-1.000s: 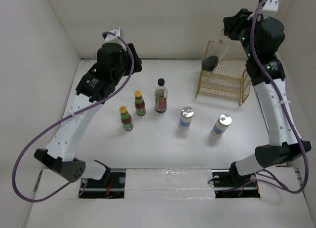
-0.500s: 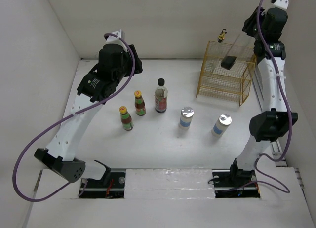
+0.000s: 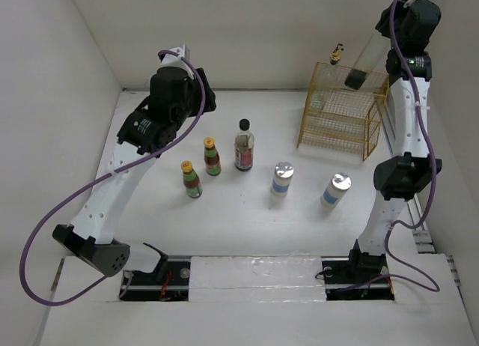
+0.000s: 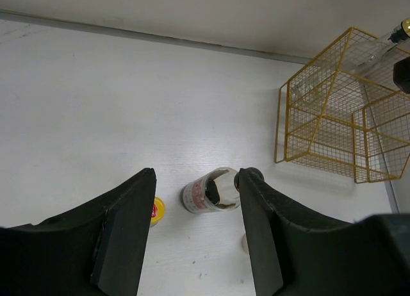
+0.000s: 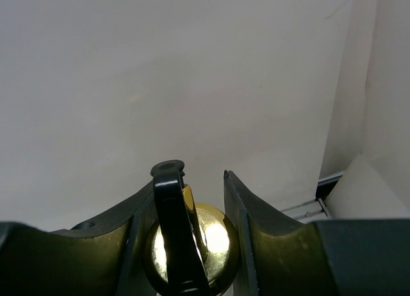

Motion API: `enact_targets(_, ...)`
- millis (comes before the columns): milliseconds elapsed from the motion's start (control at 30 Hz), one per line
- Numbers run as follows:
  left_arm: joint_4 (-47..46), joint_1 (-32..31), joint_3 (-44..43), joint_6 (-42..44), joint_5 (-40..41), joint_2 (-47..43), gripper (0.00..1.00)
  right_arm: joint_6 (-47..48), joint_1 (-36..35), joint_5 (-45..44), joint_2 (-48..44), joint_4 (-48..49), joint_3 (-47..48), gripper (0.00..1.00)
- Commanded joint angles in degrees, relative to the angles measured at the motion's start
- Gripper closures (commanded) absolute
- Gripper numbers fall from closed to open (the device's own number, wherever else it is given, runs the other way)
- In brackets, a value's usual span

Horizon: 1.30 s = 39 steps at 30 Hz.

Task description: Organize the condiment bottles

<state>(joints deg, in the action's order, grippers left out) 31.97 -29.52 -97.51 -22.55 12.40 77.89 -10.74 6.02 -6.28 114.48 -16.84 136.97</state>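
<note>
The space beside the rack's other gold pourer is empty, so the right gripper will bring the bottle down there next.
My right gripper [image 5: 192, 195] is shut on the gold pourer [image 5: 206, 239] of a clear glass bottle. The arm is raised high, and the bottle's clear body [image 3: 367, 58] slants down over the gold wire rack [image 3: 340, 115]. Another gold pourer [image 3: 337, 52] shows at the rack's back top, and its clear bottle [image 4: 373, 49] lies tilted there. On the table stand two yellow-capped red-sauce bottles [image 3: 212, 156] [image 3: 191, 180], the black-capped jar [image 3: 244, 145] and two silver-topped shakers [image 3: 282, 177] [image 3: 336, 190]. My left gripper [image 4: 197, 175] hangs open and empty above the jar [image 4: 211, 192].
White walls close the table [image 3: 150, 234] in at the left, back and right. The rack stands at the back right, close to the right arm's column [image 3: 400, 174]. The arm bases and a rail [image 3: 254, 275] line the near edge.
The right arm has come down a little and swung back to the right, carrying its bottle from the rack's left side to over its right top. The left arm has stayed still.
</note>
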Motion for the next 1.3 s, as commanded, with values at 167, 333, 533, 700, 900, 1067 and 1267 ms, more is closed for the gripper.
enact_targets(167, -1.2, 0.1, -1.0, 0.3, 0.3, 0.2, 0.50, 3.2, 1.4, 2.0, 2.8, 12.7, 5.0, 1.00)
enact_targets(333, -1.2, 0.1, -1.0, 0.3, 0.8, 1.3, 0.50, 5.2, 1.4, 4.4, 4.0, 15.3, 5.0, 1.00)
enact_targets(533, -1.2, 0.1, -0.5, 0.3, 1.3, 1.3, 0.50, 5.7, 1.4, 10.0, 5.1, 16.3, 4.4, 1.00)
enact_targets(700, -1.2, 0.1, -0.5, -0.2, 1.8, 1.3, 0.50, 6.3, 1.4, 10.7, 2.9, 18.2, -4.4, 1.00)
enact_targets(900, -1.2, 0.1, 0.0, -0.2, 1.8, 1.3, 0.50, 6.3, 0.8, 11.8, 1.5, 18.9, -11.4, 1.00)
enact_targets(1067, -1.2, 0.1, 0.6, -0.2, 1.8, 1.3, 0.50, 8.2, -0.9, 11.1, 0.9, 18.9, -17.8, 1.00)
enact_targets(1267, -1.2, 0.1, 1.1, -0.2, 2.4, 0.8, 0.50, 8.2, -1.5, 10.4, 0.4, 18.9, -23.1, 0.96)
